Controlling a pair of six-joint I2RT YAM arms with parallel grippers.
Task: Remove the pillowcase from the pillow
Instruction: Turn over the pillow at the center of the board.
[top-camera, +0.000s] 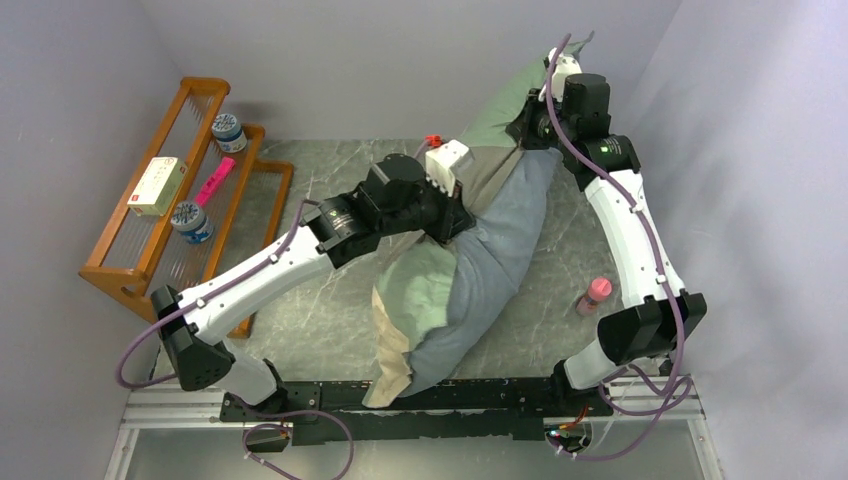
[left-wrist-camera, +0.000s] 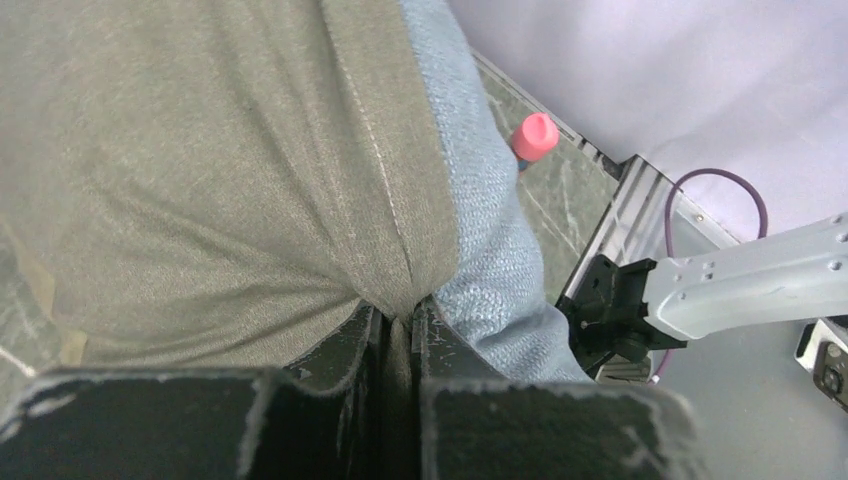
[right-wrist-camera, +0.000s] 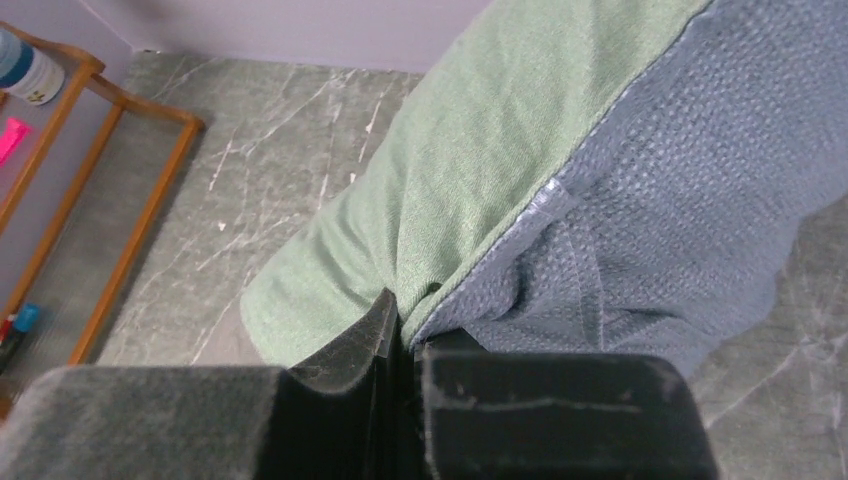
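Observation:
The pinched pillowcase seam (top-camera: 519, 154) (right-wrist-camera: 432, 310) shifts left in the top view next in my right gripper, which then releases it, as my left gripper holds the pillowcase's middle.
The pillowcase (top-camera: 480, 260) lies bulging along a diagonal from the near table edge up to the far right, showing green, olive-grey and beige patches beside a plain grey-blue face. The pillow is hidden inside it. My left gripper (top-camera: 452, 218) is shut on a fold in the cover's middle; the left wrist view has the gripper (left-wrist-camera: 412, 318) pinching olive-grey pillowcase (left-wrist-camera: 220, 170) cloth beside the grey-blue face. My right gripper (top-camera: 543, 112) holds the far end raised. In the right wrist view this gripper (right-wrist-camera: 405, 325) is shut on the pillowcase (right-wrist-camera: 520, 150) seam between green and grey-blue.
A wooden rack (top-camera: 170, 200) with jars, a box and a pink item stands at the left wall; the same rack (right-wrist-camera: 120, 180) shows in the right wrist view. A small pink-capped bottle (top-camera: 596, 294) stands on the marble table beside the right arm, and that bottle (left-wrist-camera: 534, 136) is seen again from the left wrist.

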